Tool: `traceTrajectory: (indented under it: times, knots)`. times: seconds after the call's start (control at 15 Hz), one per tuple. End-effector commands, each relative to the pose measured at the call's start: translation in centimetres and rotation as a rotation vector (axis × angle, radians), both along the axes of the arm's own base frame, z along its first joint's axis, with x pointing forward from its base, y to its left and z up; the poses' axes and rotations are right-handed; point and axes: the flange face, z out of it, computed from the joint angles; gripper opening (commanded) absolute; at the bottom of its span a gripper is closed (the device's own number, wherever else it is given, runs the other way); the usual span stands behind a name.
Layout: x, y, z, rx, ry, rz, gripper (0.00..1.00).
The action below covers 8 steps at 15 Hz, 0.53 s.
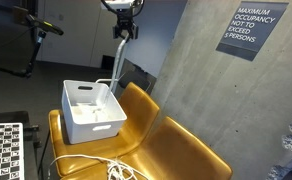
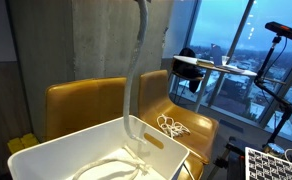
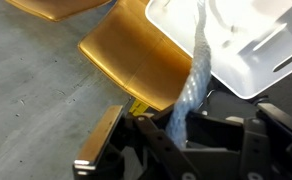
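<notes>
The rest of the rope goes down and over the open inside of the white bin (image 1: pixel 93 110) next for my gripper to release. Its lower part already lies in there.
My gripper (image 1: pixel 120 30) hangs high above the chairs, shut on a white rope (image 1: pixel 116 62). The rope drops straight down from the jaws into a white plastic bin (image 1: pixel 93 110) that stands on a mustard-yellow chair (image 1: pixel 136 105). In the wrist view the rope (image 3: pixel 193 75) runs from between the black fingers (image 3: pixel 156 140) down toward the bin (image 3: pixel 256 60). In an exterior view the rope (image 2: pixel 139 60) hangs past the bin's rim (image 2: pixel 136 125), and more of it lies coiled inside the bin (image 2: pixel 111 165).
A second loose coil of white rope (image 2: pixel 172 126) lies on the neighbouring yellow chair seat (image 2: pixel 191 118). A grey concrete wall (image 1: pixel 201 70) with a black occupancy sign (image 1: pixel 251 30) stands behind the chairs. A checkerboard sheet (image 1: pixel 4 150) lies near the bin. A jointed camera arm stands by the window (image 2: pixel 276 70).
</notes>
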Motion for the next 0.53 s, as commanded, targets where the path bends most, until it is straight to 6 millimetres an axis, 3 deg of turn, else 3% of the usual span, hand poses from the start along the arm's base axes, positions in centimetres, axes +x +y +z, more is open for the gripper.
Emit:
traceTrajectory:
  times: [0.0, 0.2, 0.47]
  knots:
    - [0.8, 3.4, -2.5, -0.001, 0.036, -0.007, 0.00]
    - [0.6, 4.9, -6.6, 0.004, 0.090, -0.021, 0.00]
    - [0.5, 4.9, -12.2, 0.003, 0.175, -0.052, 0.00]
